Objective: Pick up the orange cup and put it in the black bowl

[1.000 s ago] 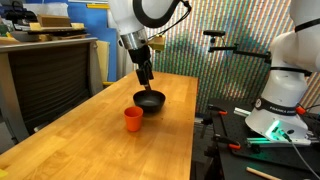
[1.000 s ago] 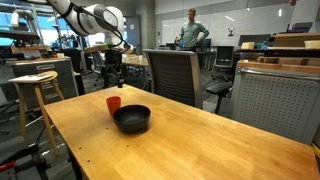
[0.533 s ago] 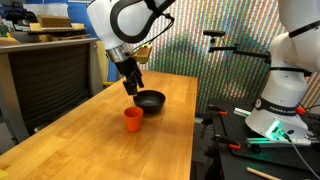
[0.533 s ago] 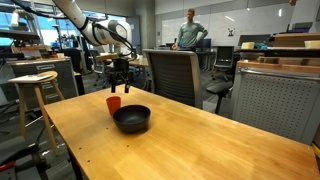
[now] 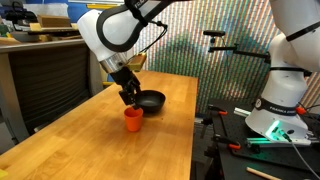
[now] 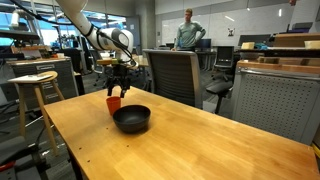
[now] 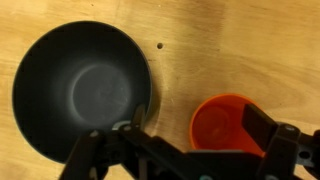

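My gripper has one fingertip above the gap beside the bowl and the other above the cup, so I will lower it with its fingers on both sides of the cup's near rim (image 5: 139,110) (image 7: 193,121).
The orange cup (image 5: 133,119) stands upright on the wooden table, close beside the black bowl (image 5: 151,100). Both also show in an exterior view, cup (image 6: 113,103) and bowl (image 6: 131,119). My gripper (image 5: 129,99) hangs just above the cup, open and empty; it also shows in an exterior view (image 6: 115,88). In the wrist view the gripper (image 7: 198,122) looks straight down. Its left finger (image 7: 135,115) lies over the bowl's right rim; its right finger overlaps the cup's right rim. The bowl is empty.
The wooden table (image 5: 90,145) has its edge close behind the cup and bowl. A black office chair (image 6: 172,75) and a wooden stool (image 6: 35,85) stand beyond it. My arm's base (image 5: 283,95) stands beside the table.
My gripper has moved from above the black bowl over to the orange cup and come down lower. The cup and bowl have not moved.
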Available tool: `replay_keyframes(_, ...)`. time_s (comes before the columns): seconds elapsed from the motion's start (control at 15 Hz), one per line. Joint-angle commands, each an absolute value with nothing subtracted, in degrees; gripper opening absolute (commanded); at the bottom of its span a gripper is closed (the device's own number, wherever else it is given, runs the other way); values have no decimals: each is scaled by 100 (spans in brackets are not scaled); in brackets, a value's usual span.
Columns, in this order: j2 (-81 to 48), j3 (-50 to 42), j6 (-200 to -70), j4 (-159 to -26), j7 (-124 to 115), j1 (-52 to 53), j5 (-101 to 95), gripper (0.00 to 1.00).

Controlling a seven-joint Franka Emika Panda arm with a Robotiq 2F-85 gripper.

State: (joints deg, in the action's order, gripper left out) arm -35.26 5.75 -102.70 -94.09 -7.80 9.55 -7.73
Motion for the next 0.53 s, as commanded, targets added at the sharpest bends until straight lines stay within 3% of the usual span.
replay_keyframes(0.0, -3839, 550, -10044, -8988, -634, 957, -546, 100)
replay_keyframes(0.33, -3998, 504, -10222, -8881, -697, 994, -599, 100)
replay_keyframes(0.4, -4023, 503, -10255, -8862, -686, 1000, -616, 75)
replay_keyframes(0.47, -4039, 511, -10297, -8848, -685, 993, -594, 73)
